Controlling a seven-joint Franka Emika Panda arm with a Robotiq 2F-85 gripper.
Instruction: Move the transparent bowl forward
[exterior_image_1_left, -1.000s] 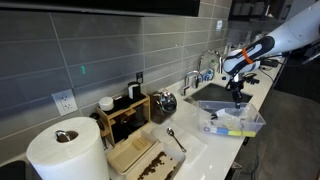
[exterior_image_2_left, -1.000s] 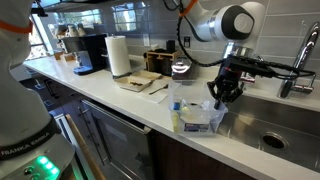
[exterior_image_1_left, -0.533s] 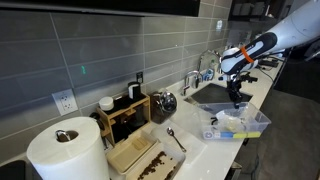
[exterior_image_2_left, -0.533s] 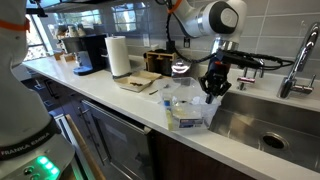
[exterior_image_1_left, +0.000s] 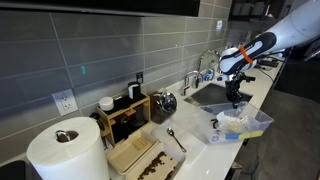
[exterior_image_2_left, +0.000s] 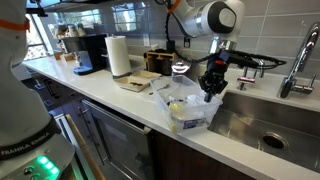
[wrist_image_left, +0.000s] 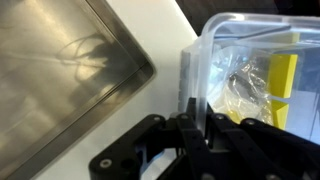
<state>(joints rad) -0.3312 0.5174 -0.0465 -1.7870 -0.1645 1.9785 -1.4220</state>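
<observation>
My gripper should turn, push the bin's clear side away from the sink toward the open counter (exterior_image_1_left: 200, 142) beside the spoon and let go of it, because that part of the counter is empty.
The transparent bowl (exterior_image_1_left: 243, 125) is a shallow clear tub with a bluish rim, holding white and yellow items. It sits on the white counter beside the sink in both exterior views (exterior_image_2_left: 185, 107). My gripper (exterior_image_2_left: 211, 90) comes down from above and is shut on the tub's rim on the side nearest the sink; it also shows in an exterior view (exterior_image_1_left: 237, 101). In the wrist view the fingers (wrist_image_left: 192, 122) pinch the clear wall of the bowl (wrist_image_left: 250, 70), with a yellow piece visible through it.
The steel sink (wrist_image_left: 60, 70) lies right next to the bowl, with a faucet (exterior_image_2_left: 297, 55) behind. A wooden tray (exterior_image_2_left: 138, 80), spoon (exterior_image_1_left: 176, 138), paper towel roll (exterior_image_1_left: 64, 150) and coffee rack (exterior_image_1_left: 125, 110) stand along the counter.
The bowl, held by my gripper, has slid along the counter beside the sink and turned a little. The gripper has stayed shut on its rim.
</observation>
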